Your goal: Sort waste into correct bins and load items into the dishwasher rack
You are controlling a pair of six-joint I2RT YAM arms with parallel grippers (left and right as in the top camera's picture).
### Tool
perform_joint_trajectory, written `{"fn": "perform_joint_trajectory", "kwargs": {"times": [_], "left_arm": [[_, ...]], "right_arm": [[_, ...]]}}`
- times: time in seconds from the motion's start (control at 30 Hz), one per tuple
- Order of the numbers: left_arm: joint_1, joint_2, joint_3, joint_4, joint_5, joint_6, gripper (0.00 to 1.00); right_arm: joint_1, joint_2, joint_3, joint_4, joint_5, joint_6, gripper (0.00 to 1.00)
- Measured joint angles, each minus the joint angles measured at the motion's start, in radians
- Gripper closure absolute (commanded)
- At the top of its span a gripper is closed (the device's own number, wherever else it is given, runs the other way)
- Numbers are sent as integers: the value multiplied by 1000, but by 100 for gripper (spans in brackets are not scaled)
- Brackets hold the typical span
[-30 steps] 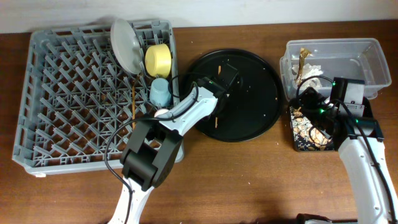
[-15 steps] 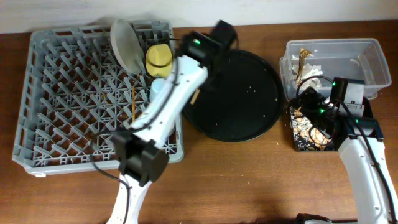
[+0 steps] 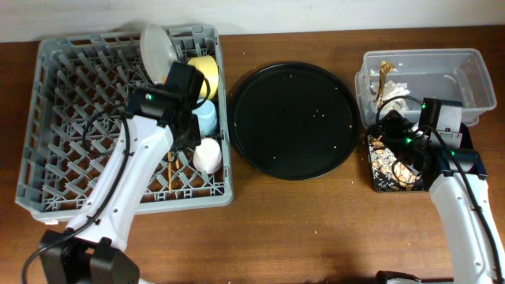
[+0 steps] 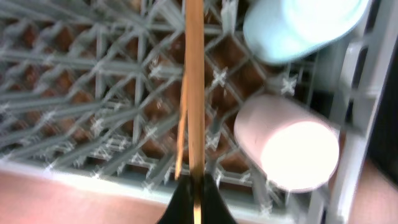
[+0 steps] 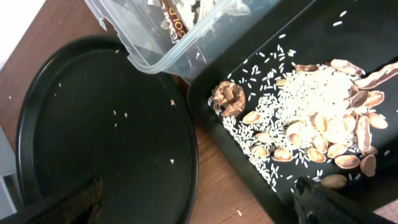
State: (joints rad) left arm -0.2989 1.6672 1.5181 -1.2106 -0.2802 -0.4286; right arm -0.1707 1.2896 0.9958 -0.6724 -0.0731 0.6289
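Observation:
The held chopstick should next go down into the free rack row between the lying chopstick and the cups, and my left gripper will release it there.
The grey dishwasher rack (image 3: 71, 118) holds the grey plate (image 3: 158, 49), the yellow bowl (image 3: 203, 72), the light blue cup (image 3: 205, 118) and the pinkish-white cup (image 3: 208, 155). My left gripper (image 3: 178, 134) is over the rack, shut on a wooden chopstick (image 4: 194, 93). A second chopstick (image 4: 180, 146) lies just left of it on the grid. My right gripper (image 5: 196, 199) is open and empty at the left edge of the black rectangular tray (image 3: 377, 183), which holds food leftovers (image 5: 323, 118). The clear tub (image 3: 442, 71) holds the tissue (image 3: 394, 91).
The large round black tray (image 3: 292, 118) lies between rack and bins with only a few crumbs on it. In the left wrist view the blue cup (image 4: 298, 25) and pinkish cup (image 4: 292, 146) are right of the held chopstick.
My left arm swung from the round black tray to over the rack's right side, carrying the chopstick. The pinkish-white cup is uncovered. The right arm has not moved.

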Motion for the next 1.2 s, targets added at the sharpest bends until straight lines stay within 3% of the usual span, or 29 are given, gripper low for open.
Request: {"fn": "perform_joint_trajectory", "kwargs": {"times": [0.1,0.27,0.4,0.5,0.57,0.77,0.8,0.83,0.87,0.9,1.07,1.2], "left_arm": [[32,-5,-183,171,3,-11,99],[49,-4,-312,290,-1,16,99],[49,-4,-312,296,-3,27,75],[51,-4,-312,296,-16,28,75],[51,-4,-312,296,-16,28,99],[51,-26,-271,196,-16,32,99],[51,-73,-232,166,-16,32,82],[51,-142,-178,132,-16,43,57],[51,-196,-129,88,-16,55,14],[51,-240,-102,80,-16,64,1],[51,-726,-47,77,0,69,1],[51,-882,-47,72,3,69,1]], "right_arm": [[0,0,0,1,0,0,2],[0,0,0,1,0,0,2],[0,0,0,1,0,0,2],[0,0,0,1,0,0,2],[0,0,0,1,0,0,2],[0,0,0,3,0,0,2],[0,0,0,0,0,0,2],[0,0,0,1,0,0,1],[0,0,0,2,0,0,2],[0,0,0,0,0,0,1],[0,0,0,2,0,0,2],[0,0,0,1,0,0,2]]}}
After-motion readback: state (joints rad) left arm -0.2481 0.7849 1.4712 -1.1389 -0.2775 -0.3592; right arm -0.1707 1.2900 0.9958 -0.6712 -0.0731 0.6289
